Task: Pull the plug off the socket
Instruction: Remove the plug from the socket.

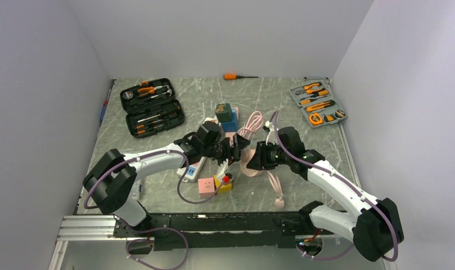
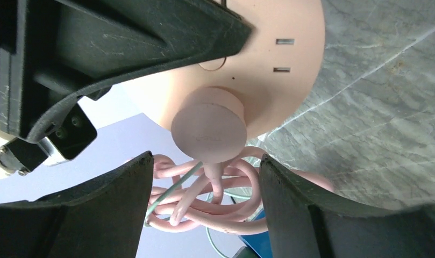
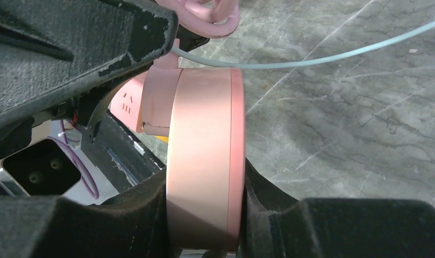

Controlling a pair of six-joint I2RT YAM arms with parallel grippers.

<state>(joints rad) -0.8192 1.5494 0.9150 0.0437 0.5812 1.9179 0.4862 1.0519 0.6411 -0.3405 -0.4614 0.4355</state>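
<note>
The right gripper carries the socket disc outward and down next, to the right in the top view, and releases it beside the grey tool case, where the tabletop is clear.
A round pink socket disc stands on edge, clamped between my right gripper's pads. In the top view it sits at mid-table with the right gripper on it. A round pink plug sits in the disc's face, and its pink cable hangs in loops behind. It also shows in the right wrist view. My left gripper is open, its fingertips just short of the plug, one on each side, not touching. In the top view the left gripper faces the disc from the left.
A coiled pink cable, a green block and a blue block lie behind. A white power strip, a pink cube and a yellow cube lie in front. Tool cases stand back left and back right. A thin green wire crosses.
</note>
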